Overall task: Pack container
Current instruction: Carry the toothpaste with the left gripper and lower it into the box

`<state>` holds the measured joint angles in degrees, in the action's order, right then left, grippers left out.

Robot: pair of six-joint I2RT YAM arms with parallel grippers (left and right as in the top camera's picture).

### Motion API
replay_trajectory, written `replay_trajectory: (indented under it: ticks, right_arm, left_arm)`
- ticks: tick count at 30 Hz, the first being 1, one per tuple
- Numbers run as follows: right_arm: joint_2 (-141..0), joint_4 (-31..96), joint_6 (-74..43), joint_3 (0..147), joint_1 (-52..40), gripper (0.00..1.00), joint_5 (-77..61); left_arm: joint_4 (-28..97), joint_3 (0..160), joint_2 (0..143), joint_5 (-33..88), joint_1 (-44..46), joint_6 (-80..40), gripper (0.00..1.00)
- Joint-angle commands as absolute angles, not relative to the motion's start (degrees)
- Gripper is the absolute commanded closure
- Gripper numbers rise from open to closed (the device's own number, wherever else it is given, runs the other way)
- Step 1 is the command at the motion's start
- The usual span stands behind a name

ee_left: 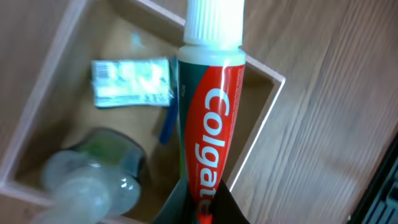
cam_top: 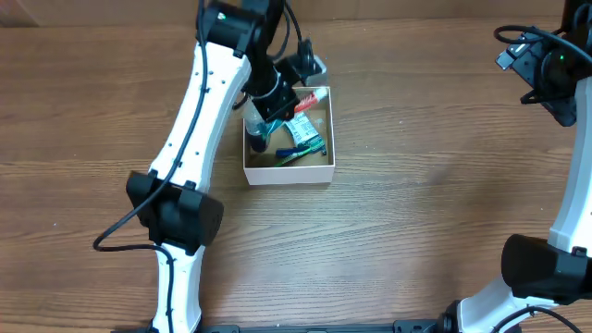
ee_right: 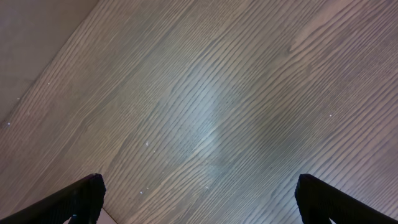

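Observation:
My left gripper needs to lower the tube [ee_left: 210, 106] inside next. It then needs to open and let go of the tube in the box.
The container [cam_top: 289, 173], a small white-walled box with a brown bottom [ee_left: 118, 68], sits on the table left of centre. My left gripper [ee_left: 204, 208] hangs over its far-left part, shut on the tail of a red and green Colgate toothpaste tube [ee_left: 210, 106] whose white cap [ee_left: 215, 22] points toward the far-right corner. Inside lie a clear round bottle [ee_left: 93, 177], a small foil packet [ee_left: 132, 83] and a blue item [ee_left: 166, 127]. My right gripper [ee_right: 199, 199] is open over bare wood at the far right, its arm [cam_top: 553, 69] far from the box.
The wooden table [cam_top: 416, 185] spreads around the box. My left arm [cam_top: 199, 120] stretches from the near edge up to the box. A pale strip of another surface [ee_right: 31, 43] shows at the top left of the right wrist view.

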<state>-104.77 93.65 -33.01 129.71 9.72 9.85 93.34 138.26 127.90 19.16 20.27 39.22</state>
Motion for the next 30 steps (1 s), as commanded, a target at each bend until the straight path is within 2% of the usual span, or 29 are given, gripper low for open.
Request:
replay_trajectory:
  ticks: [1, 5, 7, 11, 19, 30]
  right_arm:
    - [-104.05, 93.36, -33.23, 130.06, 9.82, 0.00, 10.28]
    - [-104.05, 93.36, -33.23, 130.06, 9.82, 0.00, 10.28]
    - [-104.05, 93.36, -33.23, 130.06, 9.82, 0.00, 10.28]
    - [-104.05, 93.36, -33.23, 130.06, 9.82, 0.00, 10.28]
    - [-104.05, 93.36, -33.26, 130.06, 9.82, 0.00, 10.28]
    - [-104.05, 93.36, -33.23, 130.06, 9.82, 0.00, 10.28]
  left_arm:
    - [91.48, 130.85, 127.42, 18.65, 20.18, 46.35, 0.96]
    - [89.27, 124.18, 127.42, 18.65, 20.32, 50.19, 0.96]
    - [87.85, 121.16, 127.42, 18.65, 20.32, 52.38, 0.91]
    - [84.23, 117.71, 127.42, 18.65, 20.32, 54.50, 0.90]
    - [81.30, 116.46, 127.42, 15.86, 20.47, 59.44, 0.96]
    - [78.76, 116.46, 127.42, 9.85, 24.67, 62.57, 0.96]
